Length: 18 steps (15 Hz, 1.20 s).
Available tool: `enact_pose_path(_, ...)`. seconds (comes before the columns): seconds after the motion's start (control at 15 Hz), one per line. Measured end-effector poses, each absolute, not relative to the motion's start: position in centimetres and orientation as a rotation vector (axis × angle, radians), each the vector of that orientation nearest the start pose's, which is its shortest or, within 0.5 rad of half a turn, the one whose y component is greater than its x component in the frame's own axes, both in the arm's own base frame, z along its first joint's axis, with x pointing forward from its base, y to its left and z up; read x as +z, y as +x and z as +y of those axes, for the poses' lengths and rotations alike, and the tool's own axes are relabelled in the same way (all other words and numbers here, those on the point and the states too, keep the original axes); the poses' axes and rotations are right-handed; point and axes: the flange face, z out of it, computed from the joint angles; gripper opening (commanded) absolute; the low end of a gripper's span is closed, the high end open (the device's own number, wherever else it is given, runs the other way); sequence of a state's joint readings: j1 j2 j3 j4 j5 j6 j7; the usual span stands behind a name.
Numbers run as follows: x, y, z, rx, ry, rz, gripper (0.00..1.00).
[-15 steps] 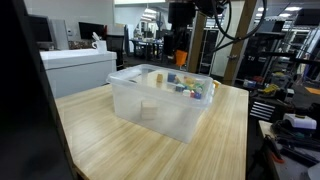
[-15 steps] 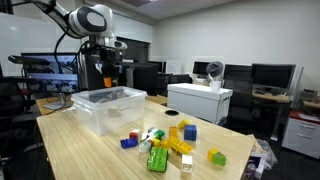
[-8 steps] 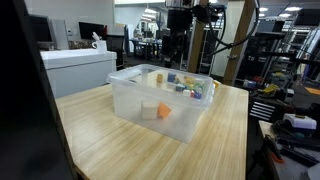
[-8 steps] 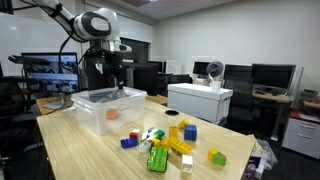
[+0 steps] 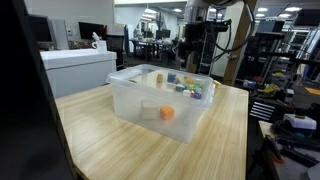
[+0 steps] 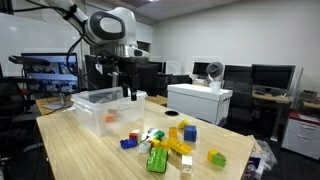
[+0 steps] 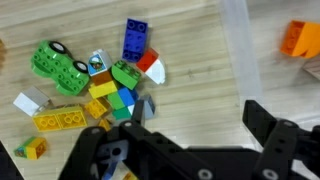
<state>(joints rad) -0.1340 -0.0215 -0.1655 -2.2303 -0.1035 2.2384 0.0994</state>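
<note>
My gripper moves down and to the left in the wrist view, onto the red and white brick (image 6: pixel 134 134) (image 7: pixel 151 65) next, because bare table beside it leaves finger room.
My gripper (image 7: pixel 200 115) is open and holds nothing; bare wooden table shows between its black fingers (image 7: pixel 265 118). It hangs above the table between a clear plastic bin (image 5: pixel 135 100) and a pile of toy bricks (image 6: pixel 165 140). An orange brick (image 5: pixel 167 113) lies inside the bin and shows at the wrist view's right edge as the orange brick (image 7: pixel 303 38), beyond the bin wall (image 7: pixel 235 50). In the wrist view the pile holds a blue brick (image 7: pixel 136 38), a green car (image 7: pixel 58 66) and a yellow brick (image 7: pixel 60 120). In an exterior view the gripper (image 6: pixel 130 92) is beside the bin (image 6: pixel 105 108).
The wooden table (image 5: pixel 120 150) carries the bin and the bricks. A white cabinet (image 6: pixel 200 100) stands behind the table. Desks, monitors and shelving surround it. A dark post (image 5: pixel 20 90) blocks the near left side in an exterior view.
The jaws have opened wide. The orange brick now lies in the bin. The arm has swung away from above the bin toward the brick pile.
</note>
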Motion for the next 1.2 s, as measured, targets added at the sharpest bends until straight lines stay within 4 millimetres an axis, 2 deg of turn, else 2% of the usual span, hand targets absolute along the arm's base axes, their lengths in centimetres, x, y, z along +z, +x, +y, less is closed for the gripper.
enact_pose_path(0.13, 36.2, 48.8, -17.6, 0.049, -3.167, 0.477, 1.00)
enact_pose_path(0.47, 31.3, 47.3, -20.0, 0.197, -3.162, 0.206, 1.00)
enact_pose_path(0.87, 26.2, 47.7, -20.6, 0.259, -3.161, -0.014, 1.00)
enact_pose_path(1.13, 23.2, 49.2, -21.1, 0.206, -3.190, -0.071, 1.00)
enact_pose_path(1.2, 22.7, 49.7, -21.2, 0.183, -3.199, -0.077, 0.95)
